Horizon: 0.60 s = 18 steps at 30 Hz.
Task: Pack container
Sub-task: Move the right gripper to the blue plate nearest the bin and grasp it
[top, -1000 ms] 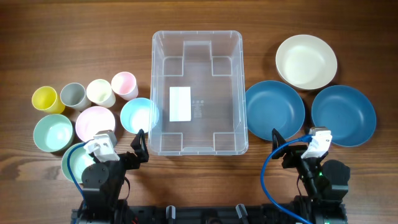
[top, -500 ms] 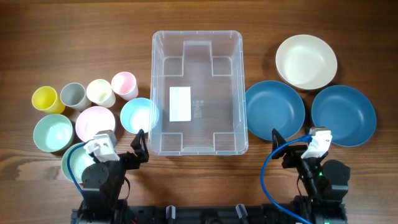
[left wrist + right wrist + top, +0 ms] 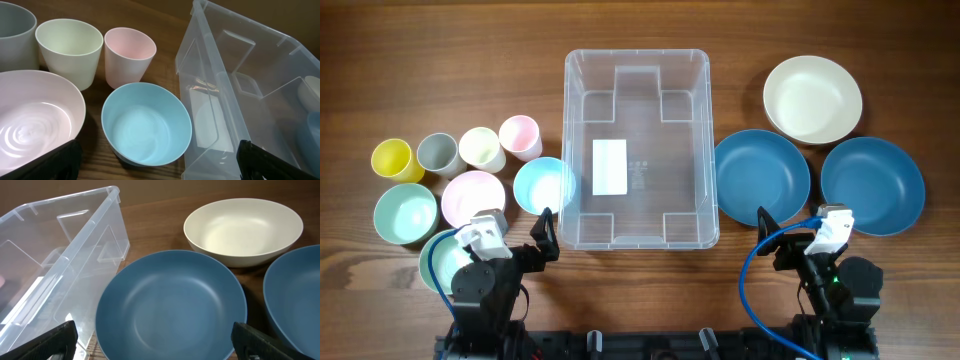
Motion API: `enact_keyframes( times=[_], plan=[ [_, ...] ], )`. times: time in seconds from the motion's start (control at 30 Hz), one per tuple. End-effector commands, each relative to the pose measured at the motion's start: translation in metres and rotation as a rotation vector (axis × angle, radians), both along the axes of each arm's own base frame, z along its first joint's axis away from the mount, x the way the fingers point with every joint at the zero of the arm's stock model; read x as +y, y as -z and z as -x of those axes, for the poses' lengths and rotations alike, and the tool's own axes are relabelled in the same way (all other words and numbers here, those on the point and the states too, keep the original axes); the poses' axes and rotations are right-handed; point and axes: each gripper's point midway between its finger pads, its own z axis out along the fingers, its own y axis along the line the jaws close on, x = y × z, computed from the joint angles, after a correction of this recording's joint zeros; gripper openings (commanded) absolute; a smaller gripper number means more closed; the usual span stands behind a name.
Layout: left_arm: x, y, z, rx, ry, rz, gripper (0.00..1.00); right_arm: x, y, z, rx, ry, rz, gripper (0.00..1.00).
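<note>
I should lift my right gripper next, move it to the right in the overhead view, then lower it onto the farther dark blue bowl's near rim (image 3: 906, 222), because the tabletop beside it is bare.
The container (image 3: 636, 54), a large clear plastic bin with a white label on its base, stands empty at the table's middle. It also shows in the left wrist view (image 3: 235, 60) and the right wrist view (image 3: 55, 245). My left gripper (image 3: 544, 238) is open and empty, low at the bin's front left corner, with a light blue bowl (image 3: 146, 123) just ahead of its jaws (image 3: 160, 167). My right gripper (image 3: 766, 228) is open and empty at the bin's front right, its jaws (image 3: 155, 349) at the near edge of a dark blue bowl (image 3: 170, 305).
Left of the bin are pink (image 3: 473, 197), mint (image 3: 405, 213) and light blue (image 3: 544, 185) bowls, plus yellow (image 3: 396, 160), grey (image 3: 438, 154), cream (image 3: 480, 148) and pink (image 3: 520, 137) cups. Right are two dark blue bowls (image 3: 762, 178) (image 3: 872, 185) and a cream bowl (image 3: 812, 98).
</note>
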Motion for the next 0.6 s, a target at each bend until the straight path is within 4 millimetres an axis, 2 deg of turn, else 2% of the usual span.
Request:
enact_keyframes(
  times=[0.0,0.1,0.23,0.33,0.43,0.57],
  plan=[
    [-0.003,0.0,0.0,-0.007,0.023,-0.015,1.0,0.003,-0.004,0.0,-0.021,-0.022,0.013,1.0],
    [-0.003,0.0,0.0,-0.007,0.023,-0.015,1.0,0.008,-0.02,-0.004,-0.08,-0.029,-0.054,1.0],
    [-0.003,0.0,0.0,-0.007,0.023,-0.015,1.0,0.009,-0.036,-0.007,-0.088,0.029,-0.317,1.0],
    [-0.003,0.0,0.0,-0.007,0.023,-0.015,1.0,0.01,-0.037,-0.007,-0.05,0.082,-0.52,1.0],
    [-0.003,0.0,0.0,-0.007,0.023,-0.015,1.0,0.017,-0.048,-0.006,-0.091,0.011,-0.465,0.99],
    [-0.003,0.0,0.0,-0.007,0.023,-0.015,1.0,0.005,-0.074,-0.009,-0.098,0.081,-0.445,0.99]
  ],
)
